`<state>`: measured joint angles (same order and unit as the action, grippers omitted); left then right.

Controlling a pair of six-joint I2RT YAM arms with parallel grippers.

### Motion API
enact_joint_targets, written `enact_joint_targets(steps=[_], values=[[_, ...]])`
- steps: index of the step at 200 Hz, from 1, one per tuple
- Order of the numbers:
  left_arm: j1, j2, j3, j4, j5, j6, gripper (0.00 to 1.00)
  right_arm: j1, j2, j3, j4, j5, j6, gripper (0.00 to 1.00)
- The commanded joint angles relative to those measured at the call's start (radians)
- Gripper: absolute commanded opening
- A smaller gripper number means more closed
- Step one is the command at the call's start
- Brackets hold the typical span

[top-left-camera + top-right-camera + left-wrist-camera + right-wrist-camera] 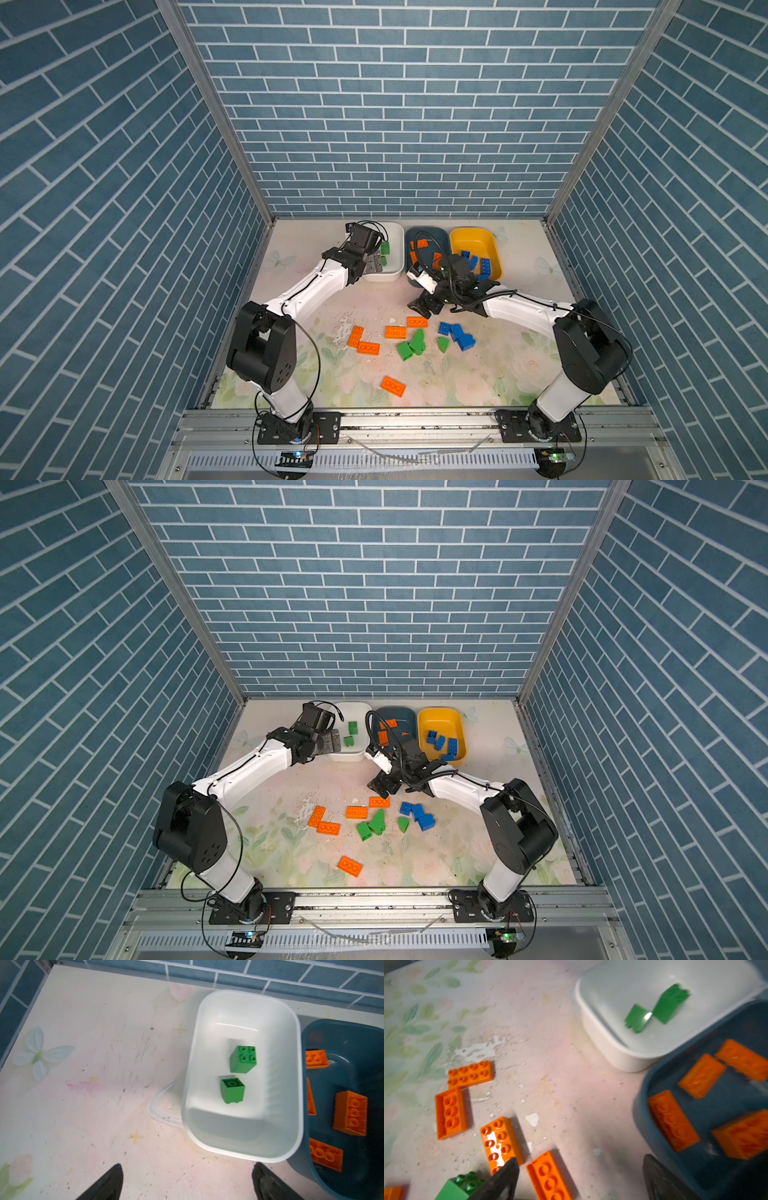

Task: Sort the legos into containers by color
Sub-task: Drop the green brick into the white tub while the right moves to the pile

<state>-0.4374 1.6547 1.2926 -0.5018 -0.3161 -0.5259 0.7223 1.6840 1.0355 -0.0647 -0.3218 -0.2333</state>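
I should next move my right gripper back and down, turning it to straddle the studded orange plate [499,1144], which lies below and behind it, angled to its fingers.
My left gripper [374,264] hangs at the near end of the white container [397,270], open and empty; its fingers [116,1178] stand wide apart over bare table. Two green legos [243,1059] lie in the white container [228,1153]. My right gripper [426,305] is open, low over the table in front of the teal container [415,235], which holds several orange plates [672,1120]. An orange plate [548,1176] lies on the table beside one of its fingers [506,1176]. The yellow container [469,239] holds blue legos [478,264].
Loose on the table's middle lie several orange plates [395,332], three green blocks [417,343] and a cluster of blue blocks [457,334]. One orange plate [392,386] sits alone nearer the front edge. The three containers stand side by side at the back wall.
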Motion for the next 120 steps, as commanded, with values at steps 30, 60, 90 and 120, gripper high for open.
enact_joint_targets(steps=[30, 60, 90, 120], values=[[0.072, -0.069, -0.118, 0.013, -0.049, -0.102, 0.99, 0.103, 0.123, 0.182, -0.255, -0.114, -0.213, 0.91], [0.116, -0.104, -0.162, 0.019, -0.038, -0.120, 0.99, 0.152, 0.197, 0.259, -0.345, -0.103, -0.275, 0.89], [0.141, -0.150, -0.211, 0.019, -0.049, -0.126, 0.99, 0.207, 0.280, 0.344, -0.431, -0.076, -0.330, 0.87], [0.151, -0.192, -0.265, 0.020, -0.063, -0.148, 0.99, 0.236, 0.335, 0.386, -0.442, -0.008, -0.354, 0.83]])
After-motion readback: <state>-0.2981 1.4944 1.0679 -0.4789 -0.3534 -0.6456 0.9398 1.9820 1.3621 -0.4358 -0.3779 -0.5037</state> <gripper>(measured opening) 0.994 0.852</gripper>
